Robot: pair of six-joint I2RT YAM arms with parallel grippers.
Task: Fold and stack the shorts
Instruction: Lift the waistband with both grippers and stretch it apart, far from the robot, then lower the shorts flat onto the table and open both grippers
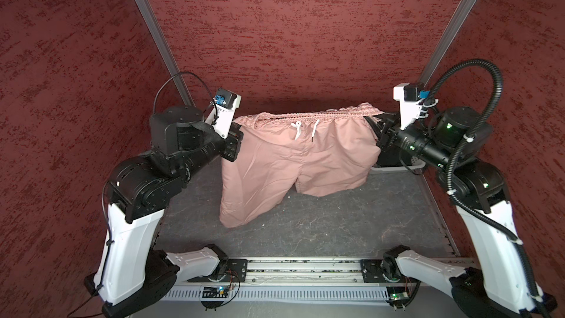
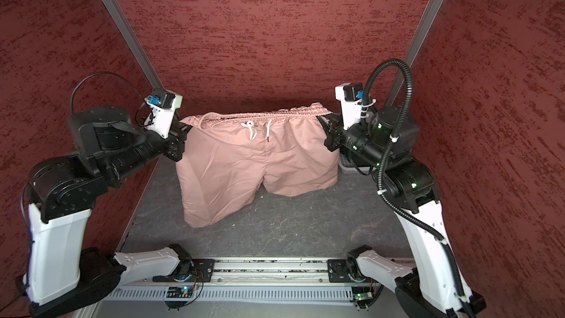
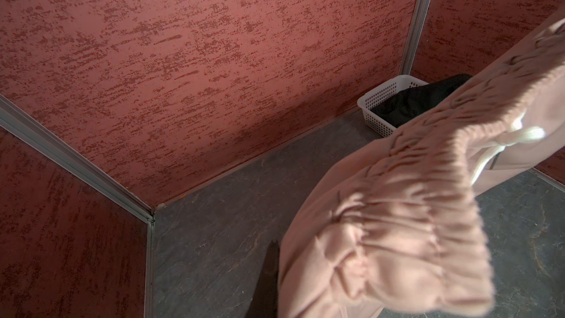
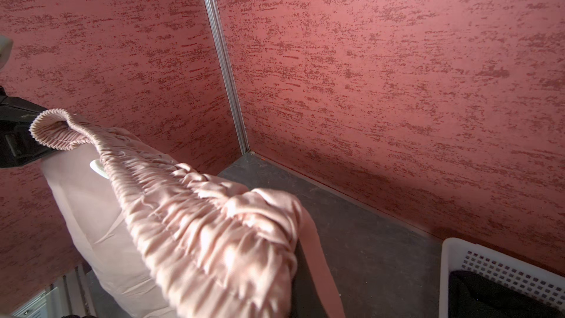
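Observation:
Next, my left gripper lowers outward and lets go of the waistband end on the bare tabletop by the far wall (image 3: 247,194), which lies below and outward of it.
The dusty pink shorts (image 1: 293,157) (image 2: 256,160) hang spread out between my two grippers, gathered waistband up, white drawstring (image 1: 298,130) facing the camera. My left gripper (image 1: 238,132) (image 2: 185,132) is shut on the waistband's left end, and my right gripper (image 1: 373,123) (image 2: 324,123) is shut on its right end. Both leg hems reach down to the tabletop (image 1: 336,224). In each wrist view the bunched waistband (image 3: 382,234) (image 4: 214,234) covers the jaws, leaving one dark finger (image 3: 269,273) (image 4: 305,289) showing. The black shorts (image 3: 419,99) (image 4: 495,298) lie crumpled in the basket.
A white perforated basket (image 3: 379,96) (image 4: 501,266) (image 2: 348,167) stands in the far right corner, partly behind my right arm. Red textured walls enclose the table on three sides. A metal rail (image 1: 299,270) runs along the front edge.

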